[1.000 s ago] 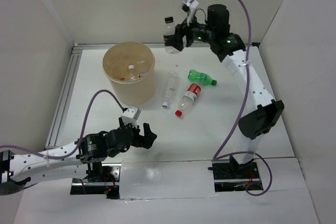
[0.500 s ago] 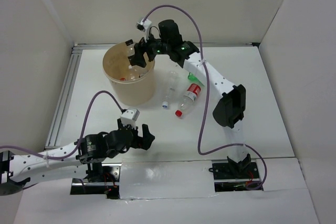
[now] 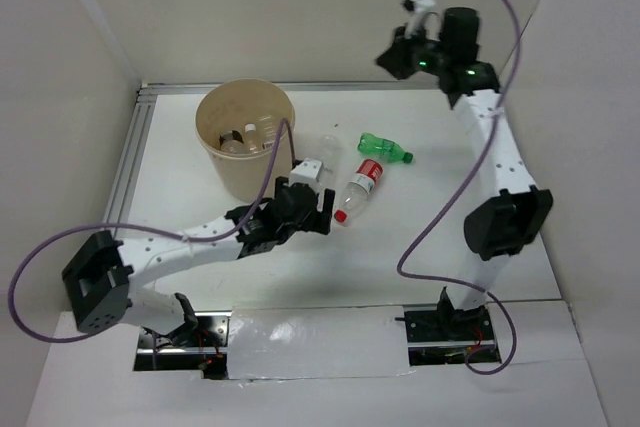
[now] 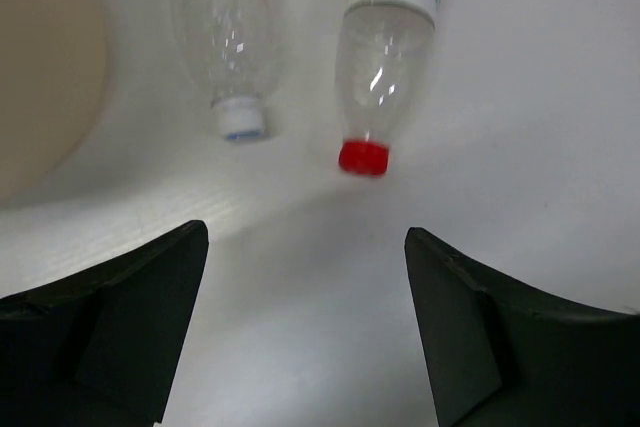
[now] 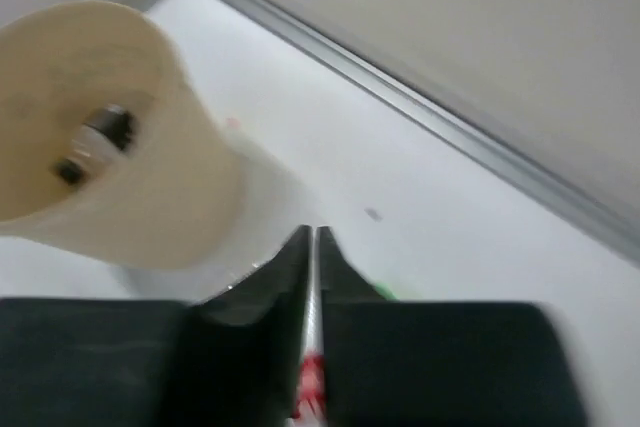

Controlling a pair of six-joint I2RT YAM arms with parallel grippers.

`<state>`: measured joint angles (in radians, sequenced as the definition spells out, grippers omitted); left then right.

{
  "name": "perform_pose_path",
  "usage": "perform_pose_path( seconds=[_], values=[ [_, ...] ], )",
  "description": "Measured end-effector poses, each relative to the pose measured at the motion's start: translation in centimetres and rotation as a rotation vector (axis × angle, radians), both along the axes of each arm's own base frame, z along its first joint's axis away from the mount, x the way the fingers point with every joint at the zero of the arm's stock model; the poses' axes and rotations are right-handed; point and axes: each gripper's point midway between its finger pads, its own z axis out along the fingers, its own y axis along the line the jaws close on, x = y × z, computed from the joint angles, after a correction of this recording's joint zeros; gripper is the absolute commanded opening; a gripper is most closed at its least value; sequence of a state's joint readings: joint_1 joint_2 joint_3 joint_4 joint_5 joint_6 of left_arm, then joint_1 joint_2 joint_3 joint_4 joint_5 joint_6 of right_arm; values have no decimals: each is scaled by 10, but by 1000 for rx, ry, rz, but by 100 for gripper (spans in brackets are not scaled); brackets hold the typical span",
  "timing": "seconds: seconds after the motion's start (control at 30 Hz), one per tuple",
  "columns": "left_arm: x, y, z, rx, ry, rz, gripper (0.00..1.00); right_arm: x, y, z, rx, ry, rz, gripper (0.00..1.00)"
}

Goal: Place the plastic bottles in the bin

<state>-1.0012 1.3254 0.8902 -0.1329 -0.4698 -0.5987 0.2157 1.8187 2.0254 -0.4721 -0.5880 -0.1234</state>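
I need to move my left gripper outward past the white cap next, then down over the clear bottle's middle (image 3: 327,164) (image 4: 229,22), because its open fingers are still short of the cap.
The tan bin (image 3: 215,162) stands at the back left with several bottles (image 3: 243,137) lying in it. On the table to its right lie a clear bottle (image 3: 328,146), a red-labelled, red-capped bottle (image 3: 361,184) and a green bottle (image 3: 385,148). My left gripper (image 3: 304,197) is open just short of the caps. In the left wrist view the clear bottle (image 4: 228,37) and the red-capped bottle (image 4: 385,47) lie ahead of the left gripper (image 4: 305,247), which has nothing between its fingers. My right gripper (image 3: 390,59) hangs high at the back right, shut and empty; the right wrist view shows the right gripper (image 5: 313,242) with its fingers pressed together.
White walls close the table in on three sides. A metal rail (image 3: 130,172) runs along the left edge and the back. The bin (image 4: 40,77) stands just left of my left gripper.
My right arm carried a bottle over the bin, let it go there, then swung back to the right rear and shut. My left arm reached forward to the bottles beside the bin.
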Motion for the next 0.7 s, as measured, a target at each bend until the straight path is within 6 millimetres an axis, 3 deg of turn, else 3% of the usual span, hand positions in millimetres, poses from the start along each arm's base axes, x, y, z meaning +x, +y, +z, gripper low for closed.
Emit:
perform_pose_path(
  seconds=[0.07, 0.1, 0.2, 0.23, 0.3, 0.33, 0.4, 0.5, 0.7],
  values=[
    [23, -12, 3, 15, -11, 14, 91, -3, -71, -14, -13, 51, -135, 1],
    [33, -17, 4, 26, -17, 17, 91, -11, -99, -29, -25, 90, -185, 18],
    [66, -37, 9, 50, -41, 43, 94, -47, -142, -85, -46, 236, -237, 40],
    [77, -44, 10, 55, -50, 55, 96, -63, -146, -107, -48, 290, -232, 55],
    [98, -55, 8, 70, -62, 78, 96, -98, -152, -150, -46, 411, -225, 72],
    [109, -58, 5, 90, -64, 91, 96, -115, -154, -168, -45, 458, -221, 87],
    [126, -59, -5, 122, -59, 125, 97, -144, -155, -191, -45, 518, -219, 95],
    [150, -52, -26, 182, -37, 184, 97, -175, -157, -196, -55, 514, -215, 95],
    [182, -18, -62, 292, 21, 281, 98, -191, -157, -178, -71, 408, -197, 95]
  ],
)
